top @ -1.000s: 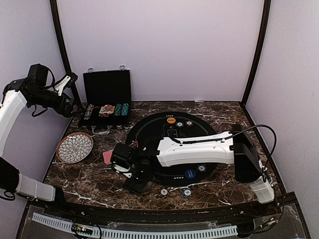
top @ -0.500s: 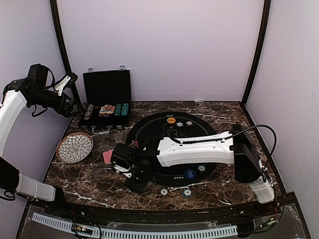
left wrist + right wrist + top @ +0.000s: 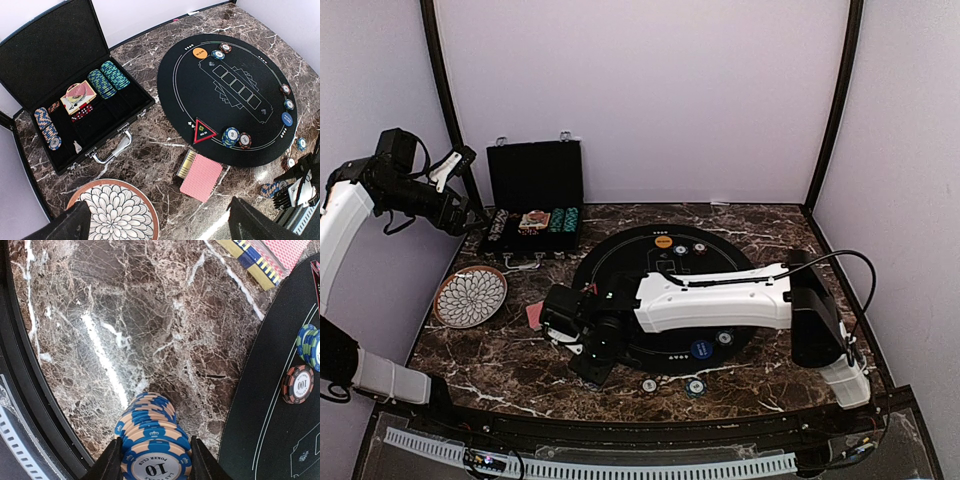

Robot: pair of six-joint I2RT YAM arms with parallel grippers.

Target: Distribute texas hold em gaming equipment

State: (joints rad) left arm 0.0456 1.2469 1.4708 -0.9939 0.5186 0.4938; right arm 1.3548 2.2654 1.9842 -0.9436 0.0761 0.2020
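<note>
Only a blue and a red chip sit beside the orange button. Next I need to raise my right gripper, cross the mat, lower its chips there and then release them.
My right gripper is shut on a stack of blue-and-white poker chips, held over the marble just off the left front edge of the round black mat. In the top view the right gripper is at the table's front left. The red-backed card deck lies on the marble near it and also shows in the right wrist view. A blue chip stack and a red chip sit on the mat. My left gripper is open and empty, high above the table.
The open black case at the back left holds more chips and cards. A petal-pattern plate lies at the left. An orange button and a blue button sit on the mat. Two loose chips lie by the front edge.
My right gripper has shifted slightly to the left with the chip stack in it. The left arm has not moved.
</note>
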